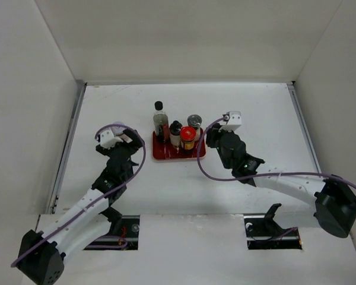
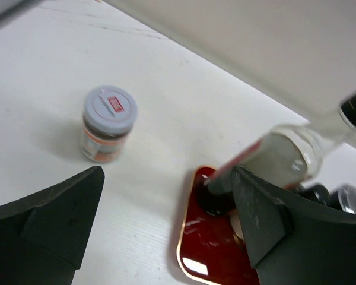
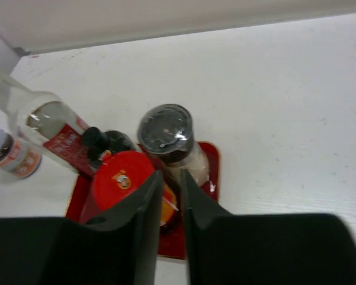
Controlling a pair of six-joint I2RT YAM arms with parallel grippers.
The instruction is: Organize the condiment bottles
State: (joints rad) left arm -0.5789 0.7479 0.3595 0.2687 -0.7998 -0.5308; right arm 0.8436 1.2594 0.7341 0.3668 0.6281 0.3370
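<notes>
The short white jar stands below, off the tray (image 1: 166,154). My left gripper should reach outward to it next and bring its open fingers down around its lid.
A flat red tray (image 1: 166,154) holds four bottles. The tall clear black-capped bottle (image 1: 160,122) stands at its back left. The small black-capped bottle (image 1: 175,133) and the red-lidded yellowish jar (image 1: 188,137) stand in the middle. The grey-lidded shaker (image 1: 194,124) stands at the back right. The short white jar (image 2: 108,123) stands on the table left of the tray, and also shows in the right wrist view (image 3: 12,154). My left gripper (image 2: 166,237) is open and empty by the tray's left edge. My right gripper (image 3: 171,196) is part open and empty, just right of the tray near the shaker (image 3: 166,133).
White walls enclose the table on the left, back and right. Purple cables loop from both arms, one (image 1: 202,163) lying near the tray's right front corner. The right arm (image 1: 285,181) stretches across the right front of the table.
</notes>
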